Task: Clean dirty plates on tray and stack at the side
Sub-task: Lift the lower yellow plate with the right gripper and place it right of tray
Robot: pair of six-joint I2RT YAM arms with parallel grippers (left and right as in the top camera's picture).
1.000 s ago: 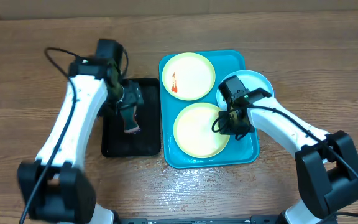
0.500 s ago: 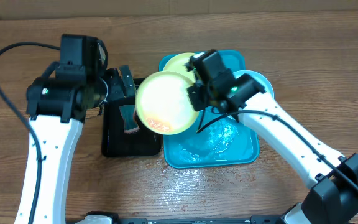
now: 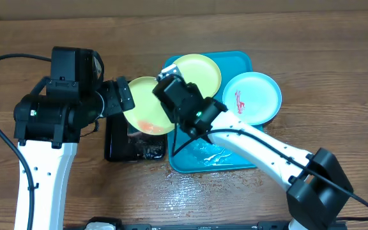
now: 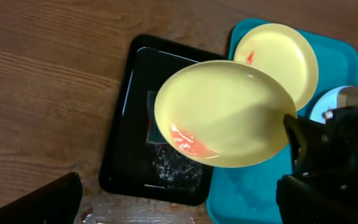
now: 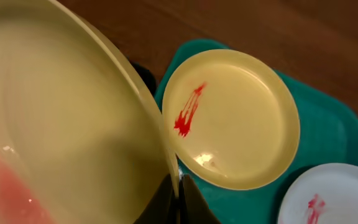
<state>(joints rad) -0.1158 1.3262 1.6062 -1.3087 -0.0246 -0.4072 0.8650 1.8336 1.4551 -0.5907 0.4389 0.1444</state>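
Observation:
The plate will go with my right gripper to the right in the overhead view, past the light blue plate point(image 3: 254, 96), and down onto the bare wood, where there is free space for stacking.
My right gripper point(image 3: 171, 105) is shut on the rim of a pale yellow-green plate point(image 3: 142, 107) and holds it tilted above the black tray point(image 3: 117, 152). Watery red sauce pools at its low edge, as the left wrist view point(image 4: 222, 115) shows. In the right wrist view the fingers point(image 5: 191, 202) pinch the plate's rim point(image 5: 61, 124). A second yellow-green plate point(image 3: 200, 71) with a red smear lies at the back of the turquoise tray point(image 3: 235, 156). A light blue plate point(image 3: 254, 96) with a red smear lies on the tray's right rim. My left gripper point(image 3: 117, 96) is open and empty, left of the held plate.
The black tray point(image 4: 129, 143) holds foamy water and a small pad point(image 4: 151, 121), mostly hidden under the held plate. The turquoise tray's front half point(image 4: 247, 193) is wet. Bare wooden table lies all around.
My right gripper lifted the front yellow-green plate off the turquoise tray and carried it left over the black tray. The left arm rose and its gripper drew back. The light blue plate is uncovered.

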